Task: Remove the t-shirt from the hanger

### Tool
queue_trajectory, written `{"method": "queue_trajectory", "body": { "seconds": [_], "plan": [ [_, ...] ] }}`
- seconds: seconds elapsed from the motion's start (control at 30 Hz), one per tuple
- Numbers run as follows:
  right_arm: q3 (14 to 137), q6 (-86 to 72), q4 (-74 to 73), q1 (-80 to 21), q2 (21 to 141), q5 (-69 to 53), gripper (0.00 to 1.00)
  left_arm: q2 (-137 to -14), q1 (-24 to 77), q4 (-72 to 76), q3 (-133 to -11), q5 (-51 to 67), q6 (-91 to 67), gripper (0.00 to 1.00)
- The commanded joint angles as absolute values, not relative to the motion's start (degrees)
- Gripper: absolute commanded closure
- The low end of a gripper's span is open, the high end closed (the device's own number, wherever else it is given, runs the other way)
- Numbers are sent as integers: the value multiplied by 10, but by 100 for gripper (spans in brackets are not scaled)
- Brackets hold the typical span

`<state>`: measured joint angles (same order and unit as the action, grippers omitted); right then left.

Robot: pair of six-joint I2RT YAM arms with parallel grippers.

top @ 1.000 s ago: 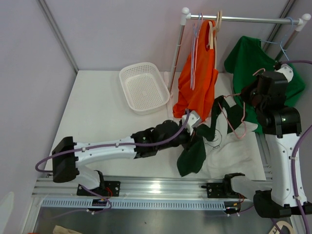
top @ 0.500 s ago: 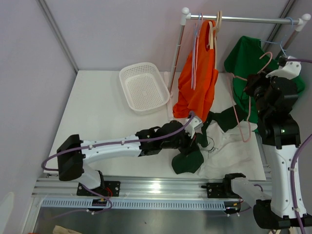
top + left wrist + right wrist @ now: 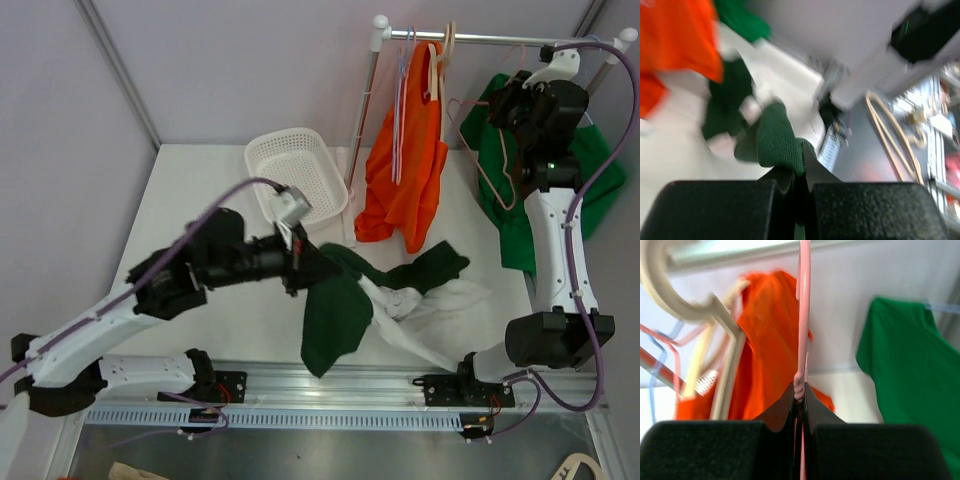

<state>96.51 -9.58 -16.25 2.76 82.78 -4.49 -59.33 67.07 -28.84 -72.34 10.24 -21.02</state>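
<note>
My right gripper goes toward the left in the top view next and releases the pink wire hanger (image 3: 478, 160) on the bar's empty part (image 3: 496, 40), since the hanger is bare.
The dark green t-shirt (image 3: 335, 305) hangs from my left gripper (image 3: 303, 262), which is shut on a fold of it (image 3: 776, 142) above the table's middle. Its far end, partly white, trails right across the table. My right gripper (image 3: 503, 112) is raised near the rail (image 3: 500, 40), shut on the bare pink wire hanger (image 3: 478, 160). In the right wrist view the pink wire (image 3: 803, 315) rises straight out of the closed jaws. No cloth hangs on this hanger, and it is apart from the t-shirt.
An orange shirt (image 3: 405, 170) and a bright green shirt (image 3: 520, 140) hang on the rail, with a cream hanger (image 3: 715, 315) and blue wire hangers beside them. A white basket (image 3: 295, 180) stands at the back of the table. The rail's post (image 3: 362, 120) stands just to the right of the basket.
My left arm has lifted and drawn left with the t-shirt. My right arm has raised the pink hanger up to the rail. The t-shirt has come off the hanger.
</note>
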Motion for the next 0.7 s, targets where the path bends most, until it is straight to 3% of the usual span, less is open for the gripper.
{"method": "queue_trajectory", "body": {
  "seconds": [0.0, 0.27, 0.43, 0.67],
  "plan": [
    [1055, -90, -75, 30, 855, -101, 100, -562, 593, -371, -862, 87, -173, 99],
    [1132, -85, -67, 30, 919, -126, 100, -663, 497, -392, -1073, 67, -142, 99],
    [1173, -90, -84, 30, 963, -132, 100, -794, 445, -417, -1242, 75, -131, 99],
    [1181, -87, -92, 30, 987, -129, 100, -921, 330, -373, -1397, 158, -171, 99]
  ]
}}
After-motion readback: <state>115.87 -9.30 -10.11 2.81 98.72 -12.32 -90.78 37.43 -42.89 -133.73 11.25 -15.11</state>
